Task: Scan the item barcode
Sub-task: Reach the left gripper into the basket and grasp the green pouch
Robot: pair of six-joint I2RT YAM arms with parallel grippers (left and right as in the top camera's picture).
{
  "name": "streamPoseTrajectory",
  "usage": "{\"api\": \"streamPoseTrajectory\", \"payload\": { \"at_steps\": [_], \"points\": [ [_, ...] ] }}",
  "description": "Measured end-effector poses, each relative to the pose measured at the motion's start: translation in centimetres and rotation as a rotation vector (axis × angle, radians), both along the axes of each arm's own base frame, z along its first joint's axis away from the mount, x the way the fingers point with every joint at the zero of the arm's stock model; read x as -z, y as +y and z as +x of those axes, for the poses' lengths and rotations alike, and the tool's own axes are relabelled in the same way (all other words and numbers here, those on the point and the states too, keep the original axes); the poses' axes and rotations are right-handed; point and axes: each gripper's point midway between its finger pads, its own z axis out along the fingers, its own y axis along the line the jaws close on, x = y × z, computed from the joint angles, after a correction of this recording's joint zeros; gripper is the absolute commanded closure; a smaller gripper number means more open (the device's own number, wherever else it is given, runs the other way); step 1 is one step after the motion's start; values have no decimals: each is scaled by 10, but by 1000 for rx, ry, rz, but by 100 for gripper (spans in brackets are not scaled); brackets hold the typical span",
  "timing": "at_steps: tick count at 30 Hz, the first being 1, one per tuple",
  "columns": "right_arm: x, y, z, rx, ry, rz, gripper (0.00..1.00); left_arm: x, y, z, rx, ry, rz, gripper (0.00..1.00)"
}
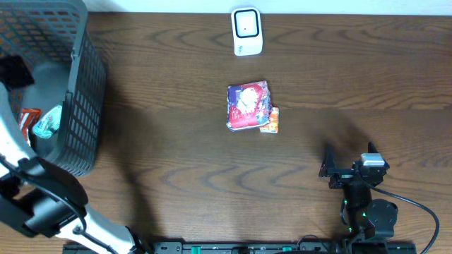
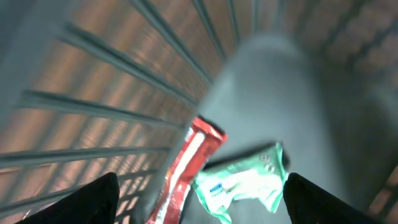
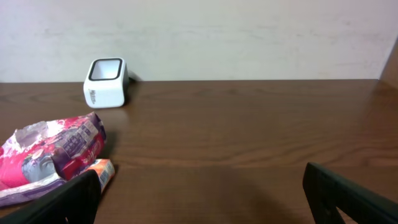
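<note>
The mint-green packet alone, close beside the red packet [image 2: 186, 168], gets my left gripper's open fingers lowered over it next.
The white barcode scanner [image 1: 246, 31] stands at the far edge of the table, and it also shows far left in the right wrist view [image 3: 106, 82]. My left gripper [image 2: 199, 202] is down inside the grey basket [image 1: 79, 106]. It is open, its dark fingers [image 2: 93, 199] standing wide on either side of a green packet [image 2: 242, 180] and a red packet [image 2: 186, 168] on the basket floor, touching neither. My right gripper [image 3: 199, 193] hangs open and holds nothing near the front right of the table [image 1: 349, 161].
A pink and purple packet [image 1: 247, 106] lies mid-table with a small orange pack [image 1: 271, 121] tucked against it. Both show at the left of the right wrist view [image 3: 53, 152]. The basket's slatted wall [image 2: 124, 74] stands close around the left gripper.
</note>
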Motion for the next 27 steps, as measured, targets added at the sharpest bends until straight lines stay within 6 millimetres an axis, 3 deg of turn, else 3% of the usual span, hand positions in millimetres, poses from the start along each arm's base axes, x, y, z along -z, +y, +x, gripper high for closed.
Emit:
{"api": "streamPoseTrajectory", "payload": {
  "at_steps": [5,11,27],
  "points": [
    [0,0,0,0,0,0,1,62,-6,-6,79,155,-64,16],
    [0,0,0,0,0,0,1,111,-9,-11,107,247,-114,16],
    [0,0,0,0,0,0,1,164,-23,-20,138,287,-177,16]
  ]
}}
